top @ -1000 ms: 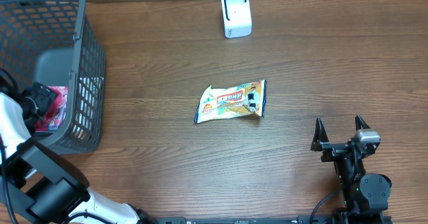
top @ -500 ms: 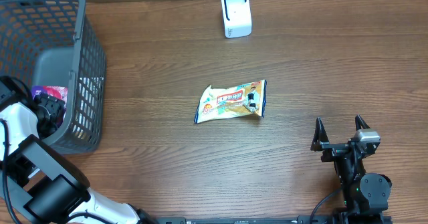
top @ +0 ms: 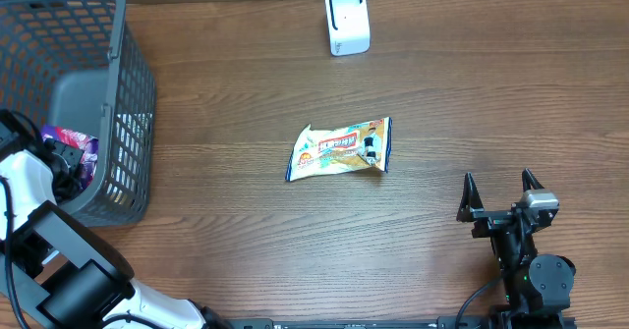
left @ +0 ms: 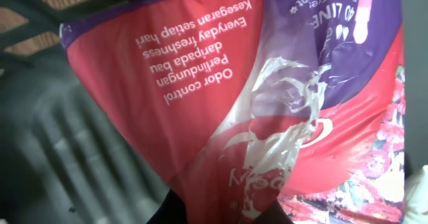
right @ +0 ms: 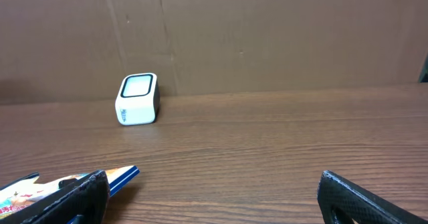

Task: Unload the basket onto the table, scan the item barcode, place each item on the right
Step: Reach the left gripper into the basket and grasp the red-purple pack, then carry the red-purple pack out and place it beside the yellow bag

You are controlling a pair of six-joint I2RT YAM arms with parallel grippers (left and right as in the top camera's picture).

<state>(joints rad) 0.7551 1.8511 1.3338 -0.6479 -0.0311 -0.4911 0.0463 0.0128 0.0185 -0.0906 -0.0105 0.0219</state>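
My left gripper lifts over the basket's side next, then lowers to release the red and purple packet between scanner (top: 347,22) and snack packet, because bare tabletop shows there.
Inside the grey basket (top: 126,93) at the left lies the item, a red and purple plastic packet (top: 67,138). My left gripper (top: 69,162) reaches into the basket and is shut on this packet. The left wrist view is filled by the packet (left: 221,97), its lower edge pinched between the dark fingers (left: 175,209); no barcode shows on this side. The white scanner (top: 347,22) stands at the far edge of the table, also seen from the right wrist as the scanner (right: 137,99). My right gripper (top: 501,185) rests open at the front right, holding nothing.
A yellow and blue snack packet (top: 341,148) lies flat in the middle of the table; its corner (right: 100,178) shows beside my right gripper (right: 214,197). The basket's walls surround my left gripper. A brown wall backs the table.
My left gripper has closed on the red and purple packet in the basket, and the packet has shifted slightly left. The right arm has not moved.
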